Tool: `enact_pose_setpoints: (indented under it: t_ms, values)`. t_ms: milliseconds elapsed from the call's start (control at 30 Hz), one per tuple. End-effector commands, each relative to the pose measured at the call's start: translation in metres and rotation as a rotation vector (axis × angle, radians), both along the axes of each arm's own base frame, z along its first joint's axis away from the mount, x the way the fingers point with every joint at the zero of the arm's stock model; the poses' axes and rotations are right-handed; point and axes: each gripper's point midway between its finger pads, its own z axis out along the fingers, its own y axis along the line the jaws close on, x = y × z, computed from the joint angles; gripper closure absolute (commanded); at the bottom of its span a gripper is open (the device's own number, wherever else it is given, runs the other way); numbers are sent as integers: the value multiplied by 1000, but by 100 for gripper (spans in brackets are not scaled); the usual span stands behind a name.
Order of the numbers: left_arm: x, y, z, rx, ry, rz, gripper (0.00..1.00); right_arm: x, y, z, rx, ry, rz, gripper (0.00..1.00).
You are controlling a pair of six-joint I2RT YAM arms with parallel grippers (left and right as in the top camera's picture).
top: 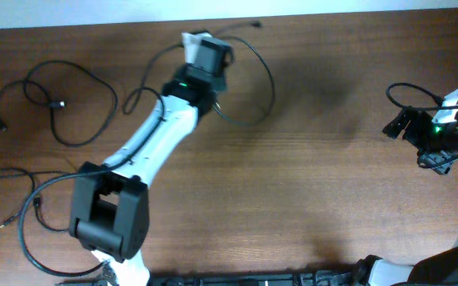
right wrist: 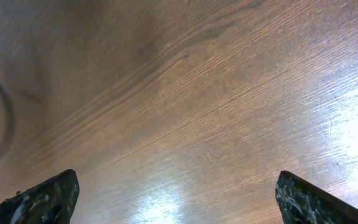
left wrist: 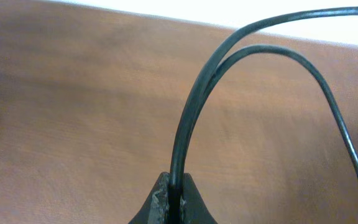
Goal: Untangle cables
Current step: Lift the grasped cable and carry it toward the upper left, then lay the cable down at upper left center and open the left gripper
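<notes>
The cable goes left in the overhead view and down beside the second cable's loops next. My left gripper releases it there, as bare wood shows.
One thin black cable (top: 270, 79) loops over the back middle of the table, its plug end (top: 257, 24) near the far edge. My left gripper (top: 196, 39) is shut on this cable. In the left wrist view the jaws (left wrist: 176, 190) pinch the cable (left wrist: 190, 112), and two strands rise from them and arc to the right. A second cable (top: 70, 107) lies in loose loops at the far left. A third cable (top: 24, 208) curls beside the left arm's base. My right gripper (top: 398, 125) hovers at the right edge, and it (right wrist: 178, 198) stands wide open over bare wood.
The left arm (top: 153, 139) stretches diagonally from its base (top: 106, 218) at the front left toward the back middle. The right arm's own thicker wire (top: 412, 89) arcs above that gripper. A faint dark arc (right wrist: 6, 118) shows at the left of the right wrist view.
</notes>
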Motion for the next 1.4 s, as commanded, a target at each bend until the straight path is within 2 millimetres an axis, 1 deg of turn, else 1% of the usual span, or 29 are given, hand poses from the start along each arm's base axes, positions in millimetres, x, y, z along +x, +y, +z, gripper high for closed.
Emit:
enact_pose_setpoints:
  t_ms: [0, 100, 133, 233, 267, 333, 433, 533, 600, 700, 833, 867, 933, 1133, 1167, 1233, 1267, 1300, 1367]
  values:
    - [29, 46, 25, -35, -108, 96, 100, 1, 0, 0, 3, 0, -5, 1]
    - [44, 67, 23, -45, -148, 144, 100, 1, 0, 0, 3, 0, -5, 1]
    - [52, 79, 17, -46, -157, 167, 100, 1, 0, 0, 3, 0, -5, 1]
    - [67, 106, -8, -42, -158, 220, 100, 1, 0, 0, 3, 0, -5, 1]
    - [72, 117, -20, -39, -151, 241, 100, 1, 0, 0, 3, 0, -5, 1]
    - [77, 137, -43, -29, -128, 277, 100, 1, 0, 0, 3, 0, -5, 1]
    - [82, 161, -64, -22, -113, 320, 100, 1, 0, 0, 3, 0, -5, 1]
    - [83, 173, -80, -16, -95, 339, 100, 1, 0, 0, 3, 0, -5, 1]
    - [81, 177, -90, -10, -71, 346, 100, 1, 0, 0, 3, 0, -5, 1]
    - [70, 179, -108, 9, 3, 349, 100, 1, 0, 0, 3, 0, -5, 1]
    - [37, 181, -135, 13, 168, 390, 100, 1, 0, 0, 3, 0, -5, 1]
    - [21, 182, -144, 24, 241, 404, 100, 1, 0, 0, 3, 0, -5, 1]
    - [10, 186, -150, 45, 293, 411, 100, 1, 0, 0, 3, 0, -5, 1]
    - [-1, 194, -154, 67, 337, 428, 100, 1, 0, 0, 3, 0, -5, 1]
    - [-1, 197, -153, 82, 332, 438, 100, 1, 0, 0, 3, 0, -5, 1]
    - [2, 208, -140, 134, 296, 478, 100, 1, 0, 0, 3, 0, -5, 1]
    - [5, 212, -131, 153, 275, 490, 94, 1, 0, 0, 3, 0, -5, 1]
    - [9, 213, -123, 163, 257, 488, 85, 1, 0, 0, 3, 0, -5, 1]
    - [19, 212, -94, 166, 205, 464, 53, 1, 0, 0, 3, 0, -5, 1]
